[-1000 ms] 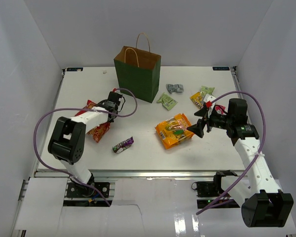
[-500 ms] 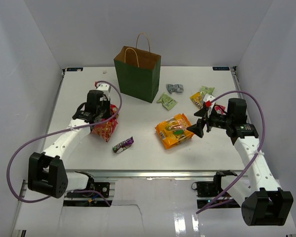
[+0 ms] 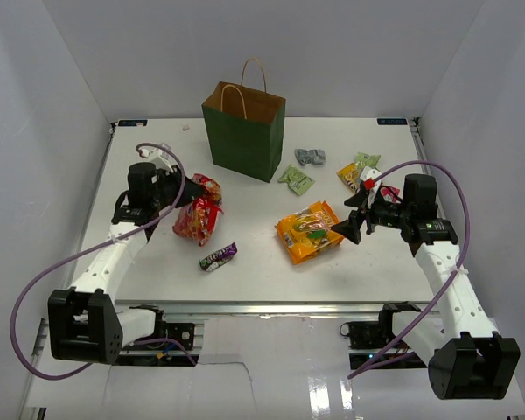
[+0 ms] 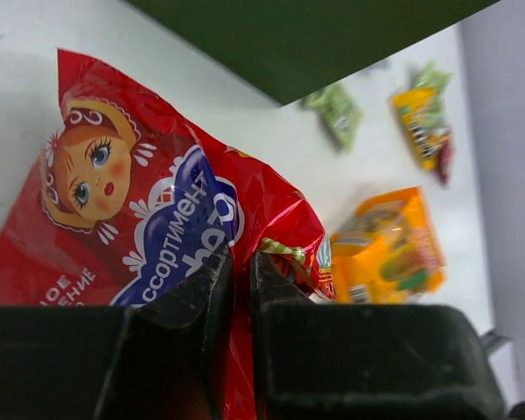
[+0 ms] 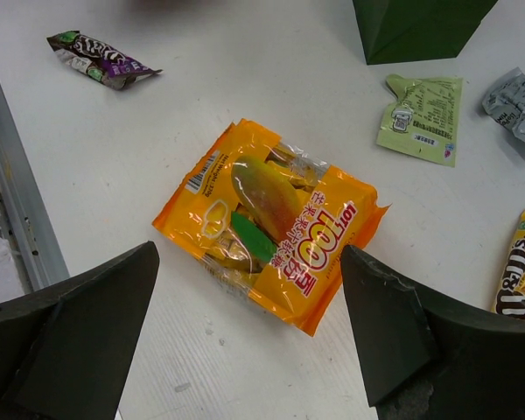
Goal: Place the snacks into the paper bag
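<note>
My left gripper next lifts the hanging red packet above the paper bag's rim, carries it over the bag's opening (image 3: 255, 102), outward and higher, and releases it.
My left gripper (image 3: 185, 194) is shut on a red packet with a doll face (image 3: 199, 214), which hangs from it just left of and in front of the dark green paper bag (image 3: 243, 129). In the left wrist view the jaws (image 4: 241, 262) pinch the red packet (image 4: 140, 201), with the bag's side (image 4: 315, 44) above. My right gripper (image 3: 352, 220) is open and empty, hovering at the right edge of the orange bag (image 3: 309, 230). In the right wrist view the orange bag (image 5: 276, 223) lies flat between the spread fingers (image 5: 249, 324).
A purple bar (image 3: 218, 256) lies near the front centre. A light-green wrapper (image 3: 296, 179), a grey wrapper (image 3: 310, 157), a yellow packet (image 3: 350, 176) and another light-green wrapper (image 3: 366, 161) lie right of the bag. White walls enclose the table.
My left arm swung outward and lifted the red packet off the table, carrying it right toward the bag. The right arm has not moved.
</note>
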Controlling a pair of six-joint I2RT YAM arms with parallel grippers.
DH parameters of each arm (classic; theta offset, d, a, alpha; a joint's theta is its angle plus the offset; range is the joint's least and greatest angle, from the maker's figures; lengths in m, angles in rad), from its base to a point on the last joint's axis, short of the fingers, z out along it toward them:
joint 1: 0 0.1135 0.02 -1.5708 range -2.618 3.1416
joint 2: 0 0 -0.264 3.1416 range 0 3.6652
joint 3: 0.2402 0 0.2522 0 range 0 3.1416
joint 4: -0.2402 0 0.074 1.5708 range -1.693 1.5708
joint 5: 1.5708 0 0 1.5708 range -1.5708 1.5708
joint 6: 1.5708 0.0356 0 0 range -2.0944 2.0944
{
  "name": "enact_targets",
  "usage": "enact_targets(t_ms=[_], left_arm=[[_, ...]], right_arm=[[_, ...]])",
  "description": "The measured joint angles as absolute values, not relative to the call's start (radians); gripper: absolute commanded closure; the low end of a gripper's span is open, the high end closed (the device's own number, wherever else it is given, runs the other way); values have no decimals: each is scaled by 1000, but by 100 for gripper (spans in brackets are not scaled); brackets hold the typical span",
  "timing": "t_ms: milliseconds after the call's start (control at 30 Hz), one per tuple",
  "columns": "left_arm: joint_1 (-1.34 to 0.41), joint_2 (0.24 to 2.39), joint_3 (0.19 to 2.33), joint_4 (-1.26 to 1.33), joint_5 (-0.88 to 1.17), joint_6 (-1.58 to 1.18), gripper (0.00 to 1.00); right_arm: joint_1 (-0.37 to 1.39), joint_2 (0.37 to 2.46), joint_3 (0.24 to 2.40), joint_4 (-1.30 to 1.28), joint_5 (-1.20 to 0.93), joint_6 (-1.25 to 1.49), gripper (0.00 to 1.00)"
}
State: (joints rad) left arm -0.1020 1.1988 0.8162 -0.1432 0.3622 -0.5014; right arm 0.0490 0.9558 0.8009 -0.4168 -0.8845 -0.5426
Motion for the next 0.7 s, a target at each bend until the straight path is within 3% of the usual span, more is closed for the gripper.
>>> enact_targets(t_ms=[700], left_arm=[[-87, 1131, 837, 173, 513, -1020, 100]], right_arm=[[49, 958, 789, -416, -865, -533, 10]])
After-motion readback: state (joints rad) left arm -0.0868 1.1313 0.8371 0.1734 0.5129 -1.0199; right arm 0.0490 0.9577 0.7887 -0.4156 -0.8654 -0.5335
